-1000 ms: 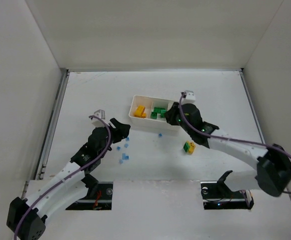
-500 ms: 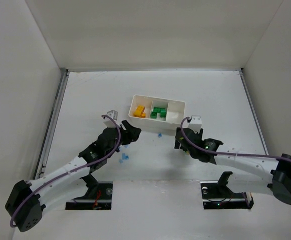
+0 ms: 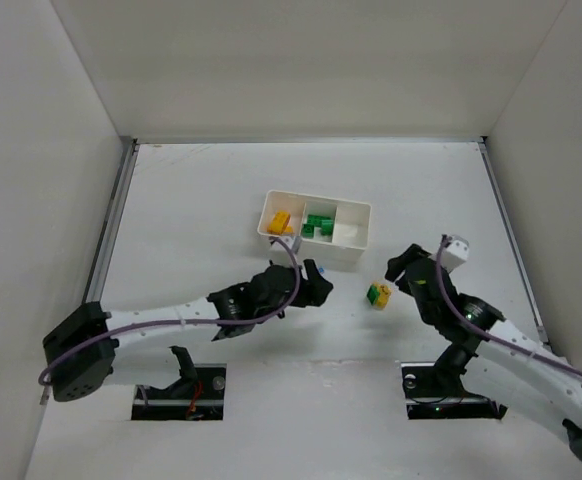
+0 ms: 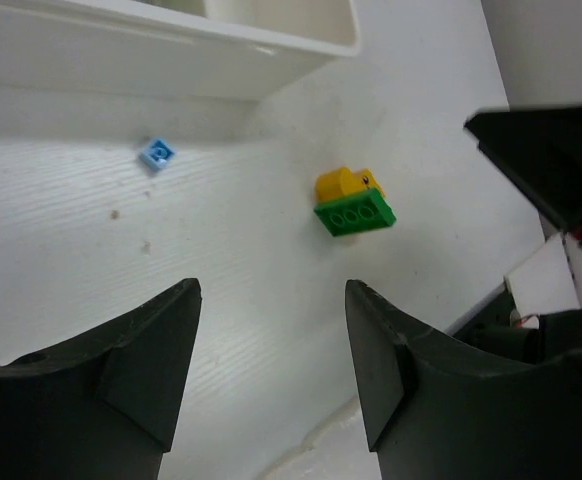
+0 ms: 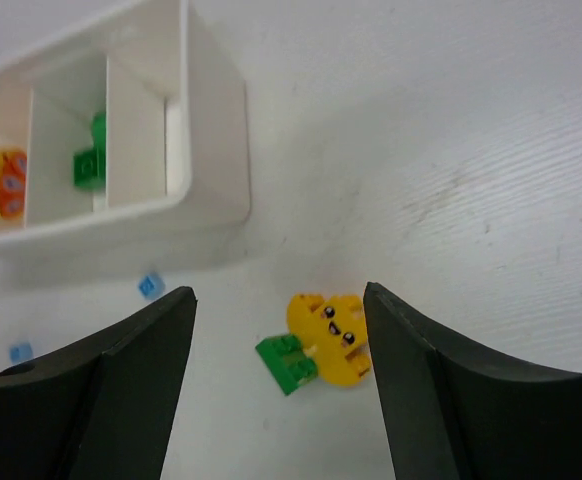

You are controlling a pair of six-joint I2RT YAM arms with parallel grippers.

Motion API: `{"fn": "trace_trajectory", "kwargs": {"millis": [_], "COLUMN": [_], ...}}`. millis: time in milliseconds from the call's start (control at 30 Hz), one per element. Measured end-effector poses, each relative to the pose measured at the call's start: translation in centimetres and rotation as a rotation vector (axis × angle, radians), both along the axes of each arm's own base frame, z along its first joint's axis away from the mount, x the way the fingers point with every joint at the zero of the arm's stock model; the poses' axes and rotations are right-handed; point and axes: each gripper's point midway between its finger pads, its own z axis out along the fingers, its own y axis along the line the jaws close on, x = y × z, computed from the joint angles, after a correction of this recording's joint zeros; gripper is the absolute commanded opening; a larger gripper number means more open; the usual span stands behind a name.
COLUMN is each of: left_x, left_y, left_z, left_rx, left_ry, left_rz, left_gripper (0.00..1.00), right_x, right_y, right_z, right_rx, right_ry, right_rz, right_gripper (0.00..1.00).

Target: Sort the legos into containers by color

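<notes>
My left gripper's fingers are facing the green end of the piece. My left gripper needs to go to the right in the top view and down over the green brick of the joined piece (image 3: 373, 296) (image 4: 354, 214).
A yellow brick with a face (image 5: 331, 335), joined to a green brick (image 5: 289, 362), lies on the table right of the white three-compartment tray (image 3: 363, 240). My right gripper (image 5: 279, 320) is open and empty, behind and to the right of this piece. The piece also shows in the top view (image 3: 378, 294). My left gripper (image 4: 271, 340) is open and empty, low over the table, left of the same piece (image 4: 353, 203). A tiny light-blue brick (image 4: 157, 153) lies by the tray wall. The tray holds yellow-orange bricks (image 3: 280, 222) on the left and green ones (image 3: 318, 225) in the middle.
A second light-blue brick (image 5: 19, 352) lies at the left edge of the right wrist view. My left arm (image 3: 181, 320) stretches low across the table's front. The right gripper's dark body (image 4: 551, 160) fills the right side of the left wrist view. White walls enclose the table.
My left arm has swung right, past the blue bricks, toward the yellow-and-green piece. My right gripper has drawn back from the tray to just behind that piece.
</notes>
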Motion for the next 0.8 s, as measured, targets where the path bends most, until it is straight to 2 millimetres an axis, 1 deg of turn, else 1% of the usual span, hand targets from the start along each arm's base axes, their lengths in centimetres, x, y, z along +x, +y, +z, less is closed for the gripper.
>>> {"fn": "trace_trajectory", "kwargs": {"millis": [67, 100, 133, 167, 200, 233, 300, 367, 433, 600, 800], "left_x": [-0.8, -1.0, -1.1, -1.2, -1.1, -0.9, -0.5, 0.0, 0.4, 0.9, 0.3], "left_y": [-2.4, -3.5, -4.5, -5.6, -6.6, -7.4, -9.2, -10.8, -12.1, -13.8, -15.1], "left_z": [-0.3, -0.3, -0.4, -0.4, -0.3, -0.3, -0.4, -0.5, -0.9, -2.2, -4.0], "left_rx": [0.028, 0.039, 0.05, 0.057, 0.064, 0.07, 0.084, 0.099, 0.123, 0.211, 0.306], "left_ry": [-0.014, -0.022, -0.027, -0.033, -0.04, -0.045, -0.053, -0.058, -0.062, -0.064, -0.084], "left_rz": [-0.056, -0.08, -0.097, -0.112, -0.122, -0.129, -0.139, -0.142, -0.138, -0.12, -0.125], "left_gripper": [0.6, 0.6, 0.6, 0.61, 0.61, 0.61, 0.59, 0.57, 0.54, 0.51, 0.54], "right_x": [0.6, 0.8, 1.1, 1.3, 1.5, 1.6, 1.8, 1.9, 1.8, 1.5, 1.5], "right_y": [-2.1, -3.1, -4.0, -4.6, -5.2, -5.6, -6.1, -6.2, -5.8, -5.4, -5.2], "right_z": [0.4, 0.5, 0.6, 0.7, 0.7, 0.7, 0.6, 0.5, 0.4, -0.2, -0.9], "right_rx": [0.054, 0.076, 0.099, 0.122, 0.141, 0.155, 0.178, 0.19, 0.203, 0.216, 0.216], "right_ry": [-0.034, -0.046, -0.059, -0.068, -0.074, -0.074, -0.075, -0.074, -0.08, -0.082, -0.075], "right_rz": [-0.076, -0.109, -0.14, -0.162, -0.18, -0.19, -0.201, -0.196, -0.175, -0.145, -0.129], "right_gripper": [0.45, 0.38, 0.35, 0.35, 0.35, 0.37, 0.48, 0.54, 0.56, 0.6, 0.7]}}
